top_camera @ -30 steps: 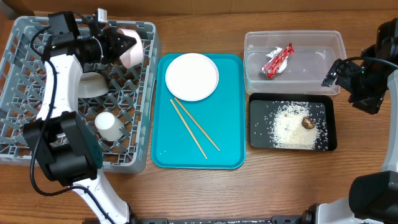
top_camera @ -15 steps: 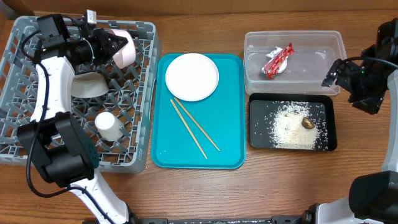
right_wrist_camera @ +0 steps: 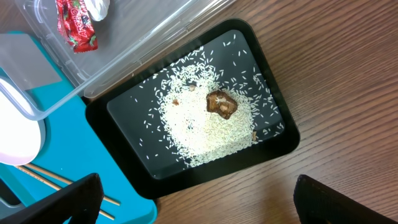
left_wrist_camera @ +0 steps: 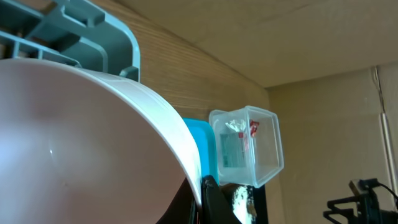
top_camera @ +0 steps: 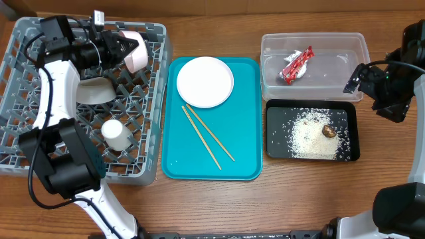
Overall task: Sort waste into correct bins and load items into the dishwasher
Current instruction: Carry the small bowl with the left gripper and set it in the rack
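The left gripper should next move down and back onto the free rack wires beside the grey bowl and release the pinkish-white dish.
My left gripper (top_camera: 125,50) is shut on the rim of the small pinkish-white dish (top_camera: 136,52), holding it on edge over the back of the grey dish rack (top_camera: 40,143); the dish fills the lower left of the left wrist view (left_wrist_camera: 74,137). The grey bowl (top_camera: 93,91) and small white cup (top_camera: 116,135) sit in the rack. The white plate (top_camera: 205,81) and chopsticks (top_camera: 207,137) lie on the teal tray (top_camera: 246,159). The red-and-white wrapper (top_camera: 296,64) lies in the clear tub (top_camera: 352,50). Rice (top_camera: 307,136) and the brown lump (top_camera: 328,131) lie in the black tray (top_camera: 277,113). My right gripper (right_wrist_camera: 196,208) is open, empty, right of the bins.
The wooden table (top_camera: 299,199) shows in front of the trays and to the right of the black tray. The teal tray lies between the rack and the two bins. The right arm (top_camera: 392,83) hangs over the table's right edge.
My left gripper and the pinkish dish shifted slightly left and back over the rack one second ago, then held still. The right arm has not moved.
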Tool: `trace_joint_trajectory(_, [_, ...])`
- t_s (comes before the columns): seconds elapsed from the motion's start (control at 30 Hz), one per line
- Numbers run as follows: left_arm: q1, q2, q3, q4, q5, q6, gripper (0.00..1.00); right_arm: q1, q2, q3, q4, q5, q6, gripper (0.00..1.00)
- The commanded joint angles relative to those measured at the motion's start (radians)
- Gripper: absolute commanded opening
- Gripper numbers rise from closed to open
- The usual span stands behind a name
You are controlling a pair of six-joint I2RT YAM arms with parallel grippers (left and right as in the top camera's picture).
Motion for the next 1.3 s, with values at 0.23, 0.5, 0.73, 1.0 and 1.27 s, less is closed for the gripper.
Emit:
trace_joint_trajectory(0.23, [0.031, 0.05, -0.002, -0.043, 0.071, 0.026, 0.04, -0.004, -0.018, 0.0, 0.002, -0.002, 0.0, 1.0])
trace_joint_trajectory(0.5, [0.064, 0.05, -0.002, -0.14, 0.047, 0.067, 0.1, -0.004, -0.018, 0.0, 0.002, -0.002, 0.0, 1.0])
trace_joint_trajectory(0.73, [0.09, 0.05, -0.002, -0.237, -0.018, 0.12, 0.28, -0.004, -0.018, 0.0, -0.003, -0.002, 0.0, 1.0])
trace_joint_trajectory(1.0, [0.105, 0.037, -0.002, -0.303, -0.072, 0.158, 0.54, -0.004, -0.018, 0.0, -0.006, -0.002, 0.0, 1.0])
trace_joint_trajectory(1.27, [0.103, -0.109, -0.002, -0.325, -0.298, 0.169, 0.86, -0.004, -0.018, 0.0, -0.006, -0.002, 0.0, 1.0])
